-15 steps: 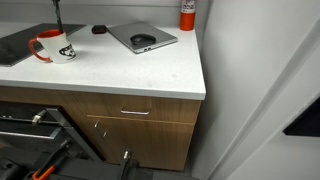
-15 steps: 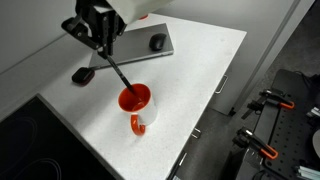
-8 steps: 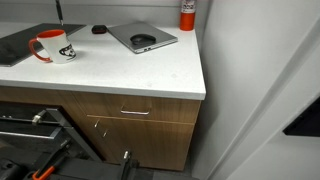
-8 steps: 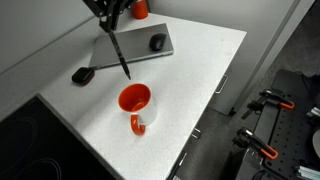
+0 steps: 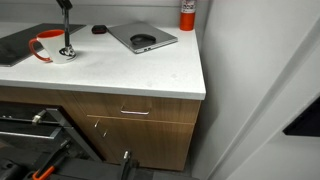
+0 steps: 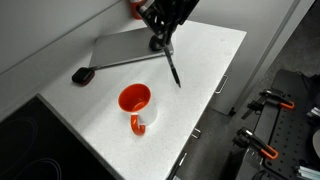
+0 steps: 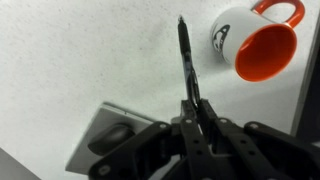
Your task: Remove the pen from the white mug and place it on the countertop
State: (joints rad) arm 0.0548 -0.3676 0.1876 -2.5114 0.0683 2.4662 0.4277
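The pen should lie flat on the bare countertop below, between mug (image 5: 52, 47) and laptop, so next I will move my gripper away from the mug, lower the pen there and let go of it.
My gripper (image 7: 192, 104) is shut on the top of the thin dark pen (image 7: 186, 55). The pen hangs point-down and tilted over the white countertop (image 6: 205, 55). I cannot tell whether its tip touches the surface. In an exterior view the gripper (image 6: 164, 38) holds the pen (image 6: 172, 66) to the right of the white mug (image 6: 135, 101). The mug has an orange-red inside and handle, stands upright and is empty. It also shows in the wrist view (image 7: 258, 40), apart from the pen. In an exterior view the pen (image 5: 67, 35) crosses in front of the mug (image 5: 52, 47).
A grey laptop (image 6: 120, 50) lies flat near the wall, with a dark round object on it (image 5: 143, 40). A small dark item (image 6: 82, 75) lies by the laptop. A black cooktop (image 6: 30, 140) is at one end. A red can (image 5: 187, 12) stands at the back. The counter edge (image 5: 150, 92) drops to wood cabinets.
A second ago the pen's tip was in the mug. The gripper lifted it out, then carried it sideways away from the mug, out over the counter by the laptop.
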